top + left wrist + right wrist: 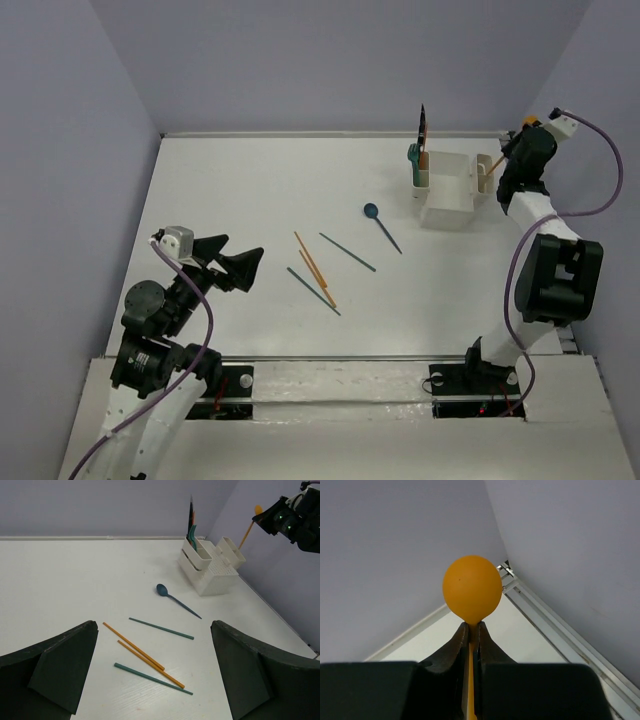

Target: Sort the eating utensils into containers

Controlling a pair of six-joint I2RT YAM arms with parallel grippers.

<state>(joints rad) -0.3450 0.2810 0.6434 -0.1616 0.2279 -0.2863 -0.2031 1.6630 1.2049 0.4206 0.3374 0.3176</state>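
The handle of the orange spoon slants into the cup by the caddy's side (484, 174), so I next need to move my right gripper toward the caddy and turn the spoon more upright.
The white caddy (452, 190) stands at the far right, with several utensils upright in its left cup (420, 165). My right gripper (510, 150) is shut on an orange spoon (472, 587), holding it by the neck above the caddy's right end; its handle (494, 165) slants down toward the right cup. Two orange chopsticks (314, 265), two teal chopsticks (346, 251) and a blue spoon (381, 224) lie on the table's middle. My left gripper (238, 262) is open and empty, left of the chopsticks (142, 654).
Grey walls enclose the table on three sides. A metal rail (340, 355) runs along the near edge. The right arm's purple cable (600, 170) loops near the right wall.
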